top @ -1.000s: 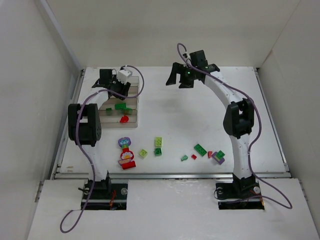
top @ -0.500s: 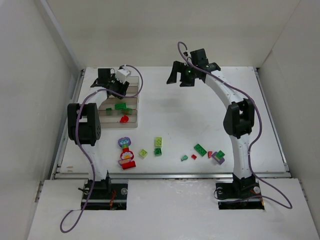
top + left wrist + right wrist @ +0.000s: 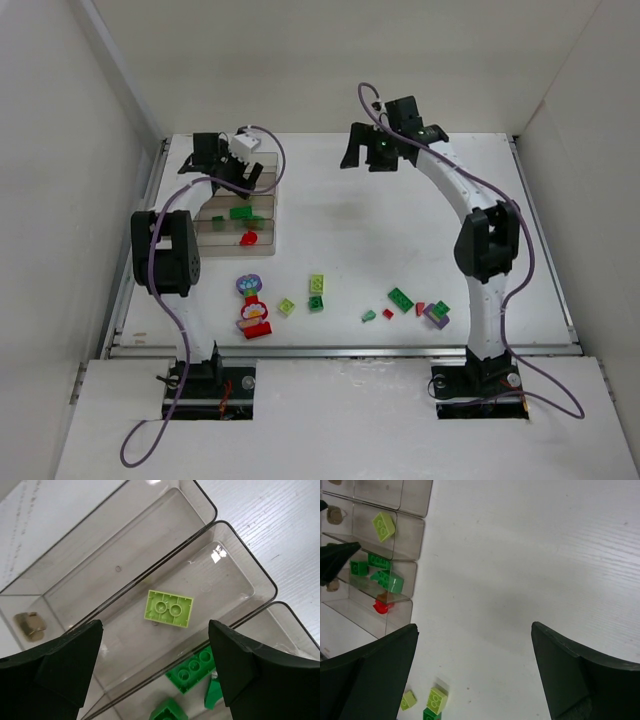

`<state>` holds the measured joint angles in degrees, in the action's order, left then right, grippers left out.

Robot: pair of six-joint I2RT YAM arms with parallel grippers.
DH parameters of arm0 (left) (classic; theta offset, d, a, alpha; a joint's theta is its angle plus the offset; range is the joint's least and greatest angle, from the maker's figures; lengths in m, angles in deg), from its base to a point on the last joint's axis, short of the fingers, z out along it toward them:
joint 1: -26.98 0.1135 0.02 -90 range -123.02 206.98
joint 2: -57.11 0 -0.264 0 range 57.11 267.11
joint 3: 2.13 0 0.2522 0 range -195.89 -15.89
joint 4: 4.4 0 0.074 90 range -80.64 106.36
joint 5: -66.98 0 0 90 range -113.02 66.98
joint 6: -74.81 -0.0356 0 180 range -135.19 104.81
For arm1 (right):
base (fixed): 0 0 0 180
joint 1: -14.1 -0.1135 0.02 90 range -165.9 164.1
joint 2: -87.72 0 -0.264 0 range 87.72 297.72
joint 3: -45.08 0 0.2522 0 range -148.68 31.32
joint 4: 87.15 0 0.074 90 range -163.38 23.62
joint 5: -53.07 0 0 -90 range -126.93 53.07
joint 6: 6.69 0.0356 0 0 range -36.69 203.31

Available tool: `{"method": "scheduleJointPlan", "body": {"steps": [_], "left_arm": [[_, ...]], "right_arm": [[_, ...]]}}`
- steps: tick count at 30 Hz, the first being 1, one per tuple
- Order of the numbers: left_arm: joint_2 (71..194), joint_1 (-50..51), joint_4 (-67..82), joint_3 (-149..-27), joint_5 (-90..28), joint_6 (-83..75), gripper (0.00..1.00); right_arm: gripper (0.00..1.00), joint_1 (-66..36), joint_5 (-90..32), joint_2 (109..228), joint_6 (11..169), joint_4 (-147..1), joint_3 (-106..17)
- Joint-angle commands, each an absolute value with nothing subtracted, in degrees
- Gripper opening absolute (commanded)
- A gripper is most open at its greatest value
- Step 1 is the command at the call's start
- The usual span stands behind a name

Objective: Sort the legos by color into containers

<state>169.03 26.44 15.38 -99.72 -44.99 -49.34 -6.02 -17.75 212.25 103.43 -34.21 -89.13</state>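
The robot's right gripper will next move back and down onto the lime brick touching a green one, because that lime brick lies below the gripper, toward the robot's base, and matches the tray's lime.
The containers are a clear brownish tray [image 3: 272,226] at the table's far left. My left gripper [image 3: 155,626] hangs open over it, with nothing between its fingers. Below it a lime brick [image 3: 170,609] lies flat in one compartment. Dark green bricks [image 3: 192,672] fill the neighbouring compartment, and a red piece [image 3: 248,238] sits in the nearest one. Loose legos lie near the front: a flower-topped piece [image 3: 250,305], lime and green bricks [image 3: 316,292], and a green, red and purple cluster [image 3: 415,307]. My right gripper [image 3: 474,627] is open above bare table at the far middle.
White walls stand close round the table on the left, back and right. A raised rail [image 3: 340,349] runs along the front edge by the arm bases. A small beige tab [image 3: 30,625] sits at the end of one tray compartment.
My left gripper's fingers have spread apart over the far end of the tray. The right gripper has shifted slightly to the right. The loose bricks have not moved.
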Motion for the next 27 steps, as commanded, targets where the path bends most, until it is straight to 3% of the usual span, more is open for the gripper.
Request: {"method": "scheduleJointPlan", "body": {"steps": [1, 11, 13, 20, 27], "left_arm": [[160.0, 27.2, 15.4, -100.6, -43.3, -48.1, 0.85], [139.2, 27.9, 20.5, -93.2, -28.4, -35.9, 0.85], [135.4, 27.9, 23.1, -89.3, -27.2, -35.2, 0.89], [118.3, 28.4, 25.8, -76.9, -23.8, -35.2, 0.89], [102.0, 28.4, 25.8, -68.0, -24.3, -36.5, 0.96]], "right_arm": [[1.00, -8.0, -22.1, 205.0, 100.1, -35.3, -87.4], [1.00, -21.6, -36.2, 202.0, 97.7, -29.0, -79.0], [1.00, -24.8, -37.8, 202.5, 97.7, -26.9, -79.0], [1.00, -29.1, -34.7, 201.9, 105.7, -28.2, -69.2], [0.92, -32.8, -35.3, 199.6, 112.8, -32.3, -60.1]]}}
